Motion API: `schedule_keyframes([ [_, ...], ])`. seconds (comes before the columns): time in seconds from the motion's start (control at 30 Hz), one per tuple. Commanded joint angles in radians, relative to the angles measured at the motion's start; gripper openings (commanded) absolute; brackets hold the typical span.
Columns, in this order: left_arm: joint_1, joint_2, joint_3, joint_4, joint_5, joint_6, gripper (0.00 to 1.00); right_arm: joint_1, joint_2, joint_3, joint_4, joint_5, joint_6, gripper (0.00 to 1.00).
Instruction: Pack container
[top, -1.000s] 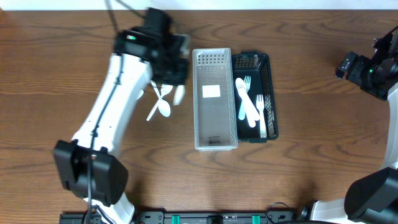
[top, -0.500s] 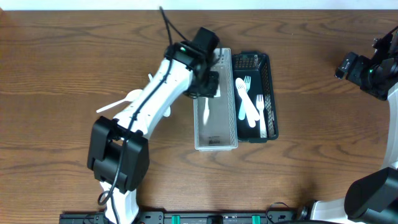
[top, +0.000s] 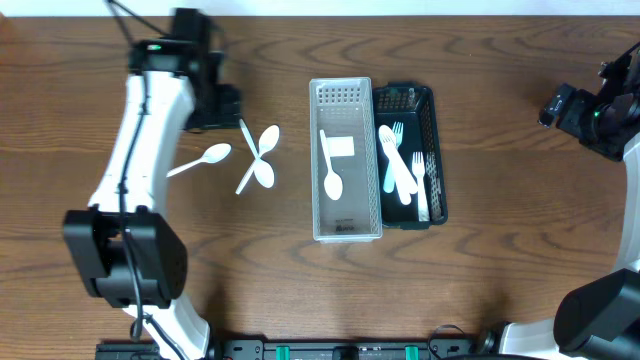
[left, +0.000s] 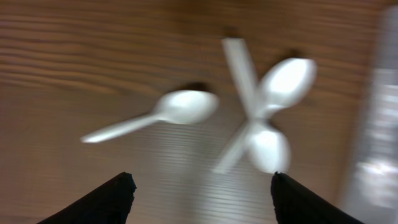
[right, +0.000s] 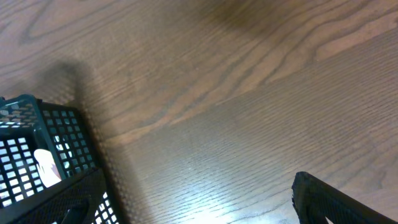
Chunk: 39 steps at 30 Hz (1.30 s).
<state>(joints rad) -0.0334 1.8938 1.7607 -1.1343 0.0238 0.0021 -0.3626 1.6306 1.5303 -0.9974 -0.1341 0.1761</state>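
My left gripper lowers and turns onto the single spoon's thin handle (top: 197, 162) (left: 150, 119) just behind its bowl next, as the spoon lies lengthwise across my fingertips' gap.
A clear white container (top: 345, 222) stands mid-table with one white spoon (top: 332, 172) lying inside. Right beside it is a black mesh basket (top: 437, 150) holding pale forks (top: 397, 165). Three more white spoons lie on the wood to the left: a single one (top: 205, 158) (left: 180, 107) and a crossed pair (top: 258, 158) (left: 267, 112). My left gripper (top: 218, 106) (left: 202, 183) hovers open and empty just beside these loose spoons. At the far right my right gripper (top: 562, 104) (right: 205, 205) is open over bare wood, with the basket's corner (right: 37, 155) at its left.
The table's back edge runs along the top of the overhead view. The left arm (top: 140, 170) stretches along the left side. Bare wood lies in front of the container and between the basket and the right arm.
The left gripper carried a spoon to the white container, let it go there, and swung back left over the loose spoons, its jaws open. The right arm has not moved.
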Motion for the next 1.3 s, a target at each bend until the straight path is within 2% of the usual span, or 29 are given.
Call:
schedule_keyframes([
  [0.0, 0.064, 0.031, -0.019, 0.004, -0.066, 0.23, 0.73, -0.008, 0.008, -0.003, 0.003, 0.006, 0.01, 0.99],
  [0.2, 0.14, 0.092, -0.066, 0.06, -0.066, 0.345, 0.73, -0.008, 0.008, -0.003, 0.01, 0.008, 0.01, 0.99],
  [0.4, 0.156, 0.14, -0.126, 0.133, -0.066, 0.449, 0.69, -0.008, 0.008, -0.003, 0.018, 0.008, 0.01, 0.99],
  [0.6, 0.156, 0.156, -0.229, 0.219, -0.066, 0.546, 0.61, -0.008, 0.008, -0.003, 0.018, 0.032, 0.01, 0.99],
  [0.97, 0.156, 0.158, -0.393, 0.377, -0.067, 0.556, 0.58, -0.008, 0.008, -0.003, 0.022, 0.033, 0.01, 0.99],
  [1.03, 0.156, 0.158, -0.404, 0.385, -0.066, 0.556, 0.51, -0.008, 0.008, -0.003, 0.022, 0.033, 0.01, 0.99],
  [1.1, 0.155, 0.158, -0.409, 0.385, -0.066, 0.555, 0.35, -0.008, 0.008, -0.003, 0.021, 0.033, 0.01, 0.99],
  [1.17, 0.154, 0.158, -0.409, 0.379, -0.066, 0.555, 0.12, -0.008, 0.008, -0.003, 0.02, 0.032, 0.01, 0.99],
  [1.2, 0.154, 0.158, -0.409, 0.373, -0.066, 0.551, 0.06, -0.008, 0.008, -0.003, 0.019, 0.032, 0.01, 0.99],
  [1.27, 0.152, 0.156, -0.409, 0.362, -0.067, 0.514, 0.06, -0.008, 0.008, -0.003, 0.016, 0.032, 0.01, 0.99],
])
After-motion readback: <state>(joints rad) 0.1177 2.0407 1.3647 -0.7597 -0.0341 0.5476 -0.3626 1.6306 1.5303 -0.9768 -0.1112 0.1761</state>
